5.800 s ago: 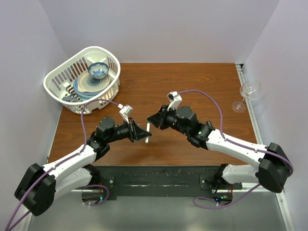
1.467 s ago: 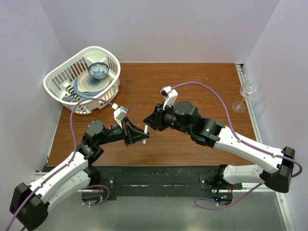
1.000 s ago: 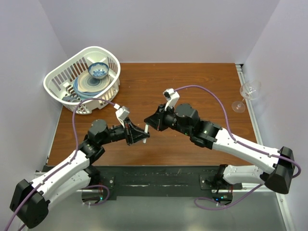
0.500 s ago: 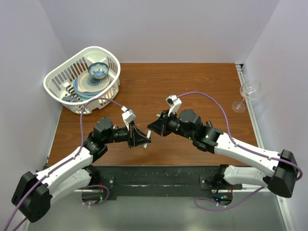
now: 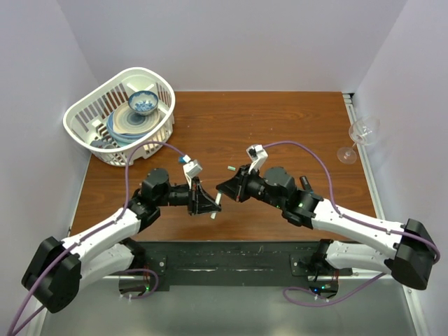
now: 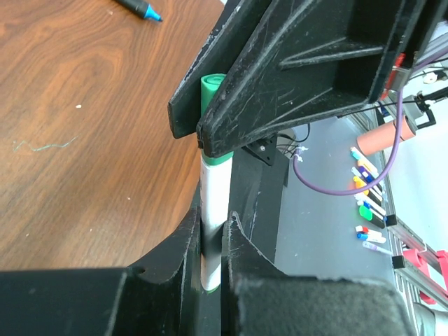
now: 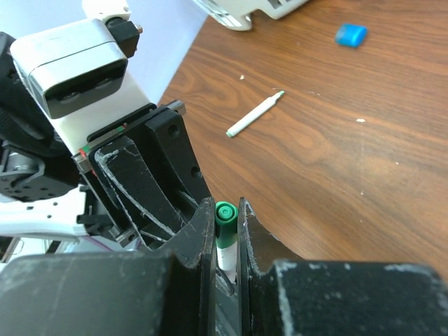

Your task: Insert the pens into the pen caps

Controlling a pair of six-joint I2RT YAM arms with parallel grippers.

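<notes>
The pen has its green cap on, so the robot's left gripper needs to move outward and down, tipping over, to let go of the pen on bare wood [image 5: 212, 178] beside the small pale object.
My left gripper [image 5: 211, 204] is shut on a white pen [image 6: 213, 203], which stands between its fingers [image 6: 210, 225]. A green pen cap [image 7: 225, 213] sits on that pen's top end. My right gripper [image 7: 225, 210] is shut on this cap, and it shows in the left wrist view [image 6: 210, 87] under the right jaws. The grippers meet tip to tip near the table's front middle, the right gripper [image 5: 223, 190] just beyond the left. A second white pen with a green tip [image 7: 255, 113] and a blue cap [image 7: 351, 34] lie loose on the table. A blue-tipped pen [image 6: 136, 7] lies further off.
A white basket [image 5: 91, 112] with plates and a bowl stands at the back left. A wine glass [image 5: 362, 133] stands at the table's right edge. A small pale object [image 5: 229, 168] lies on the wood just behind the grippers.
The two grippers have closed in on each other and shifted slightly toward the near edge. The green cap now sits on the pen's end between them.
</notes>
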